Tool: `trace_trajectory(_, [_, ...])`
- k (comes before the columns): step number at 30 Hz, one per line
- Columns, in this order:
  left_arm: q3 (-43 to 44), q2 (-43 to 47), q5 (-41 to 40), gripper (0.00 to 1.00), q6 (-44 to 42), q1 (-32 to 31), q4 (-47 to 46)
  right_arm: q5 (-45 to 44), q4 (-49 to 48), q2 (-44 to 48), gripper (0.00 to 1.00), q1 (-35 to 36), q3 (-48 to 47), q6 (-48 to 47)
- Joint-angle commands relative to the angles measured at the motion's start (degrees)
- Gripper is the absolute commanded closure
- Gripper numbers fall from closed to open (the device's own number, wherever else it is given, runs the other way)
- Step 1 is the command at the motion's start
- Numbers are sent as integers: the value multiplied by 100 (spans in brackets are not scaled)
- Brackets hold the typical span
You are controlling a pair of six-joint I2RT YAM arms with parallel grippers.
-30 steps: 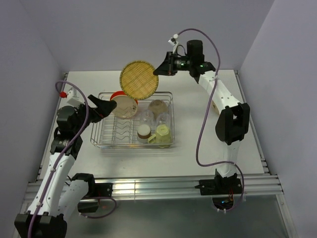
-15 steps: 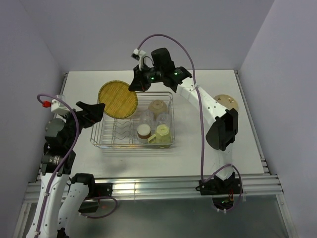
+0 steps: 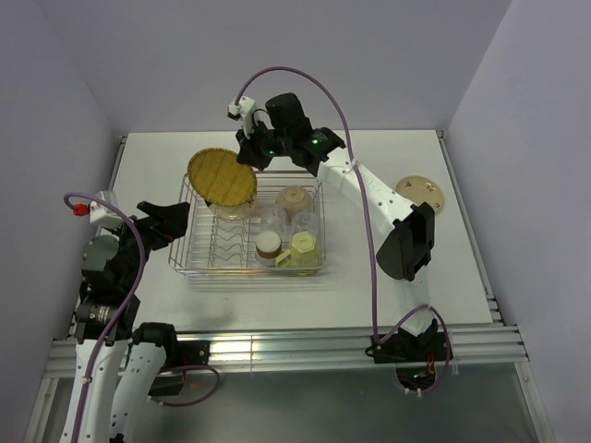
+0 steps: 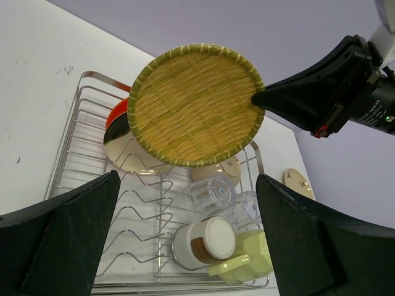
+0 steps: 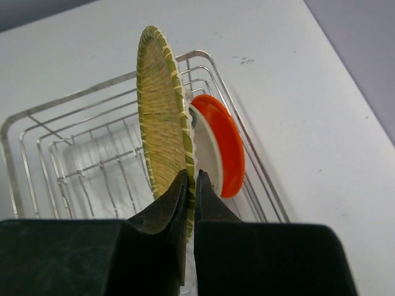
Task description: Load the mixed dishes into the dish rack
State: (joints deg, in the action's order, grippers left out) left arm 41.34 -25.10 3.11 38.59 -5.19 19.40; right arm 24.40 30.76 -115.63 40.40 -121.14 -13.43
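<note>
The robot's right gripper will go down and back to bring the yellow woven-pattern plate on edge into the empty dividers before the cream plate.
My right gripper (image 3: 246, 157) (image 5: 191, 177) is shut on the rim of the yellow woven-pattern plate (image 3: 222, 176) (image 5: 159, 123) (image 4: 194, 105), holding it on edge above the far left of the dish rack (image 3: 185, 251) (image 4: 68, 145) (image 5: 37, 123). An orange plate (image 5: 225, 145) (image 4: 115, 114) and a cream plate (image 4: 123, 151) stand in the dividers just behind it. The rack also holds a beige bowl (image 3: 295, 197), clear cups (image 4: 213, 192), a brown and white cup (image 4: 203, 243) and a pale green mug (image 3: 302, 249) (image 4: 250, 262). My left gripper (image 3: 166, 217) (image 4: 185, 246) is open and empty, left of the rack.
A tan plate (image 3: 421, 193) (image 4: 299, 183) lies flat on the white table (image 3: 397, 268) at the right, beside the right arm. The wall rises just behind the rack.
My right gripper has carried the woven plate from above the rack's far edge leftward and down over the rack's left end. My left arm has drawn back to the left.
</note>
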Motion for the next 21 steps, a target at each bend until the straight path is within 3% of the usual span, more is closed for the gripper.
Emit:
trace_trajectory(1, [-56, 67, -109, 1, -80, -8, -24, -225, -474, 14, 100, 99, -174, -721])
trace_trajectory(21, [-214, 58, -83, 1, -62, -8, -120, 372, -1186, 208, 100, 310, 1329, -2154])
